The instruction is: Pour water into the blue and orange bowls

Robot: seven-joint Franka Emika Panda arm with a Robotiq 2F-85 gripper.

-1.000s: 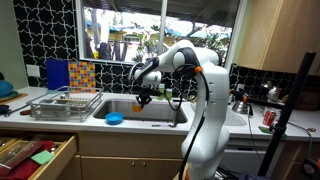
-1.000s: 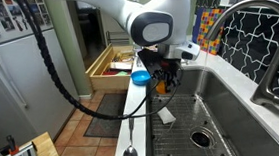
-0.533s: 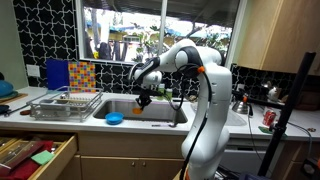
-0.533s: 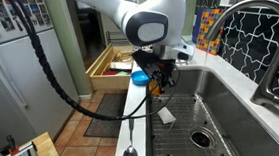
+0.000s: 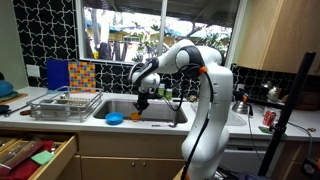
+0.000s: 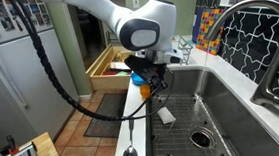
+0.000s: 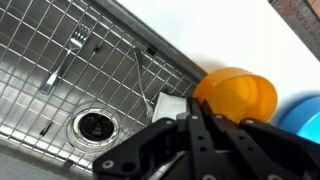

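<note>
The orange bowl (image 5: 136, 115) still hangs over the sink's edge. My gripper should move away from the sink and down onto the front counter beside the blue bowl to release.
My gripper (image 7: 193, 118) is shut on the rim of the orange bowl (image 7: 237, 93) and holds it over the sink's edge, right beside the blue bowl (image 7: 303, 115). In both exterior views the gripper (image 5: 140, 104) (image 6: 154, 84) hangs low at the sink's front counter edge, with the orange bowl (image 5: 136, 115) (image 6: 146, 89) next to the blue bowl (image 5: 115, 118) (image 6: 139, 78). The black fingers hide part of the orange bowl in the wrist view. No water is visible.
The steel sink (image 7: 40, 100) has a wire grid, a drain (image 7: 95, 127), a fork (image 7: 65, 58) and a white container (image 7: 170, 103). A faucet (image 6: 261, 33) arches over it. A dish rack (image 5: 65, 103) stands beside the sink. A drawer (image 5: 35, 155) is open below.
My gripper has moved down and toward the counter edge with the orange bowl, ending close beside the blue bowl.
</note>
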